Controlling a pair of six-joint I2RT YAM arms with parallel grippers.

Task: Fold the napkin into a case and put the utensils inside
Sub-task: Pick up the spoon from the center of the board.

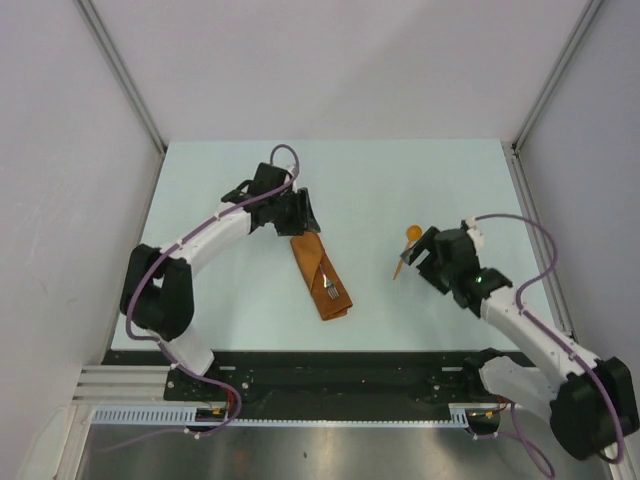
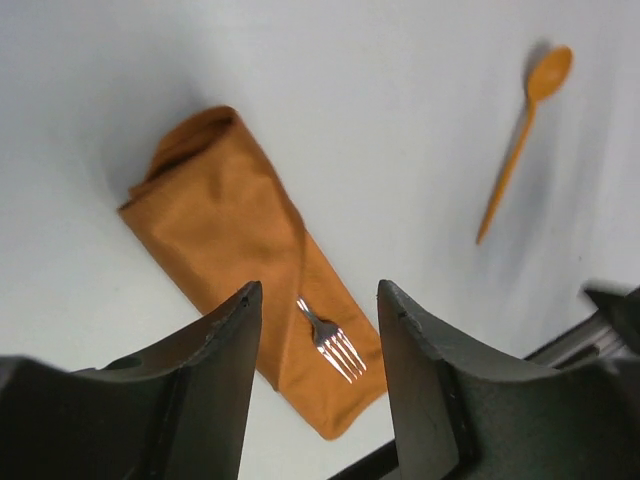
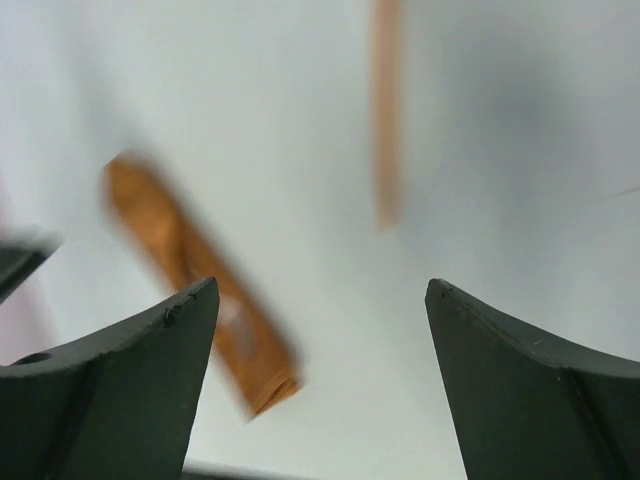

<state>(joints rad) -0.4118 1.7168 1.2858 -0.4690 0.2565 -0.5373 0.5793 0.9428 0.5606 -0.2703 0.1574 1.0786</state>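
I should next move my right gripper away from my base, then down to the orange spoon's thin handle (image 1: 408, 247), near the spoon's bowl.
The napkin lies folded as a narrow rust-orange case (image 1: 320, 278) mid-table, slanting towards the near edge. The fork (image 1: 331, 289) has its handle tucked inside and its silver tines showing near the case's near end; the left wrist view shows the case (image 2: 230, 220) and the fork's tines (image 2: 333, 343) too. The orange spoon (image 1: 408, 246) lies bare on the table to the right, also in the left wrist view (image 2: 515, 150). My left gripper (image 1: 302, 216) is open and empty above the case's far end. My right gripper (image 1: 417, 257) is open and empty just beside the spoon, whose blurred handle (image 3: 386, 120) shows ahead of the fingers.
The pale table (image 1: 220, 200) is walled by white panels with metal posts at the back corners (image 1: 512, 150). A black rail (image 1: 330, 365) runs along the near edge between the arm bases.
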